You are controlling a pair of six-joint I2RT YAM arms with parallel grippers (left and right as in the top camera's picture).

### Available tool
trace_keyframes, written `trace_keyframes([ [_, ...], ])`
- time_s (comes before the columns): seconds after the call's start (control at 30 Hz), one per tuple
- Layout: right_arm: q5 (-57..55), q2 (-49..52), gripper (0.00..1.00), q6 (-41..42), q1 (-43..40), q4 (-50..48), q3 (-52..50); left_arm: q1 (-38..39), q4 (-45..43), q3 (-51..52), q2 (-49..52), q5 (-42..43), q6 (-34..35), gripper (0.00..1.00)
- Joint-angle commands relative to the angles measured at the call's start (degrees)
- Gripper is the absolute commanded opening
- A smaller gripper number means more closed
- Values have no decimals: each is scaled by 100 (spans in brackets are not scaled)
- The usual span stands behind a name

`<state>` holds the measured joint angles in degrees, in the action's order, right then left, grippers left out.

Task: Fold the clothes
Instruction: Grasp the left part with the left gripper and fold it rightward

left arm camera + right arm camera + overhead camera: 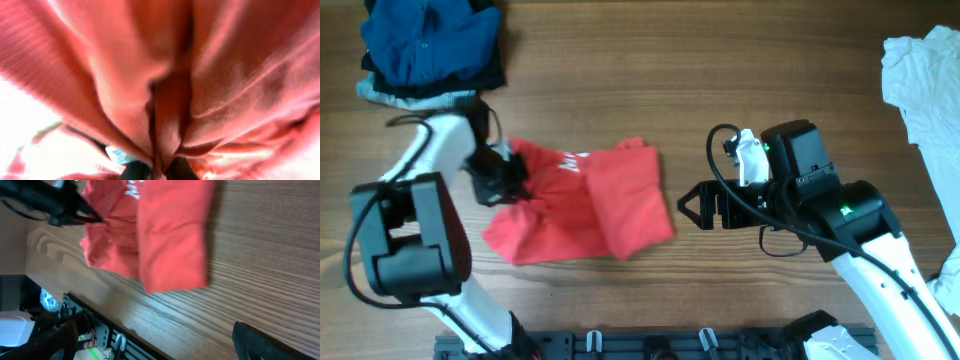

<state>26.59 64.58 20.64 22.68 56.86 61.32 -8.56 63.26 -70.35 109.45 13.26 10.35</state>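
The gripped side is still unfolded, so my left gripper will next carry the bunched fabric (165,75) to the right in the overhead view, onto the smooth folded part of the shirt.
The red T-shirt (582,203) lies crumpled on the wooden table, with white lettering showing near its top edge. My left gripper (510,178) is at the shirt's left side, shut on a bunch of its red fabric. The left wrist view is filled with that fabric (165,75), pinched between the two dark fingertips (159,171). My right gripper (688,207) is open and empty, just right of the shirt and apart from it. The right wrist view shows the shirt (160,235) ahead on the table.
A pile of dark blue and black clothes (430,45) lies at the back left. White cloth (925,80) lies at the right edge. A black rail (650,345) runs along the table's front edge.
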Motion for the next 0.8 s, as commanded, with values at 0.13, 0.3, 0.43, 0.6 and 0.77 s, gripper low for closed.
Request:
trace_keyframes([
  [0.13,-2,-28,99,-116,-13,-68,11,717,1502,-1862,4,-782,684,4],
  [0.3,-72,9,99,-111,-13,-118,7,2236,1670,-1875,-59,-780,680,4],
  [0.43,-111,129,99,-98,-13,-114,7,3692,1421,-1875,-57,-778,1110,4],
  [0.6,-109,210,99,-96,-13,-105,7,4393,946,-1875,-55,-774,1266,23],
  [0.77,-306,208,99,184,-15,-299,9,4509,374,-1875,-52,-428,1609,4],
])
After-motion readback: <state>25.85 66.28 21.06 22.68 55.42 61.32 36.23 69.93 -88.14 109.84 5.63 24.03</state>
